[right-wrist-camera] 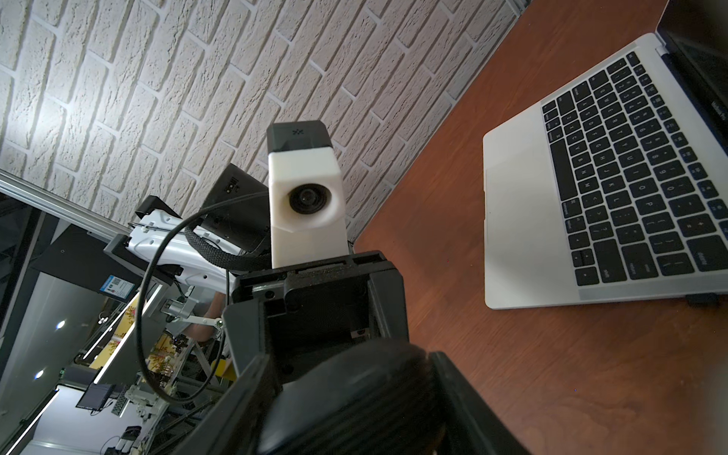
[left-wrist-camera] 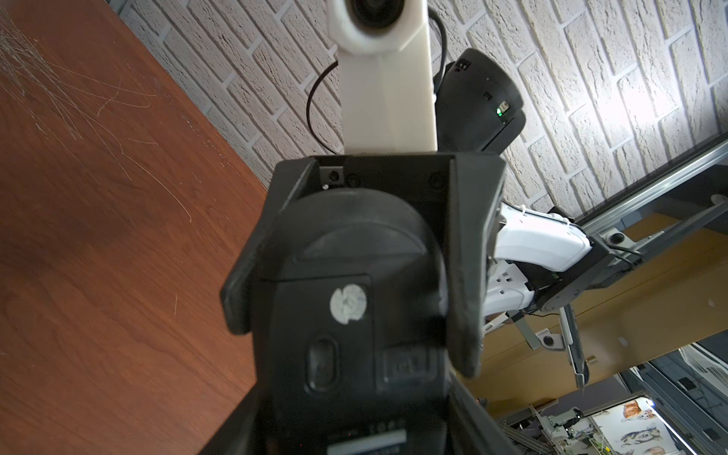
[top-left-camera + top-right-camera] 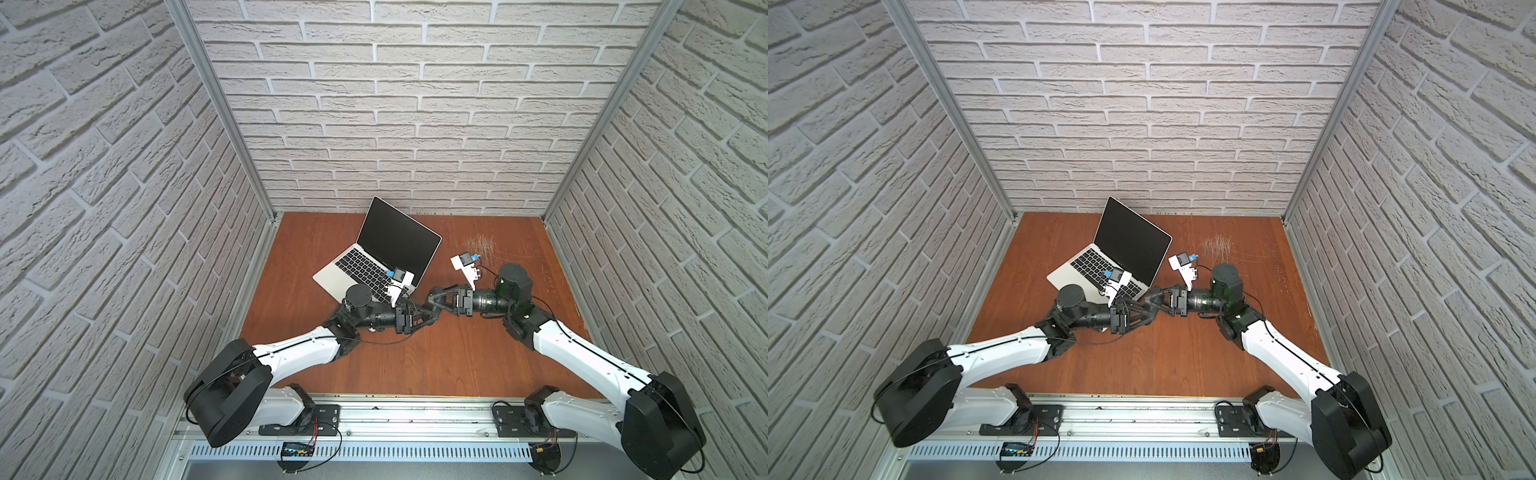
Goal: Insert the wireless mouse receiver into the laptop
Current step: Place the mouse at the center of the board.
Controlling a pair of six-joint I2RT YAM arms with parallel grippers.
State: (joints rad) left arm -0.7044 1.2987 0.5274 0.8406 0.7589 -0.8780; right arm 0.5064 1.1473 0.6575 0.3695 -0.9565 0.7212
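Note:
The open tabletop is below my right gripper, so the gripper should go down next toward the bare wood beside the laptop and let go of the mouse's other end there.
The silver laptop (image 3: 332, 276) (image 3: 1065, 274) (image 1: 520, 220) stands open at the back left of the wooden table, screen dark. In front of it my two grippers meet tip to tip above the table. The left gripper (image 3: 432, 309) (image 2: 354, 413) is shut on a black oval mouse (image 2: 354, 315), underside towards its camera. The right gripper (image 3: 434, 296) (image 1: 346, 413) is shut on the mouse's (image 1: 354, 394) other end, its fingers (image 2: 236, 299) flanking the shell. A rectangular recess (image 2: 409, 364) in the underside is too blurred to read. I cannot make out the wireless mouse receiver.
A small dark nub (image 1: 701, 299) shows at the laptop's side edge near the hinge; what it is I cannot tell. Brick-patterned walls enclose the table (image 3: 415, 365) on three sides. A patch of scratches (image 3: 482, 243) marks the wood at the back right.

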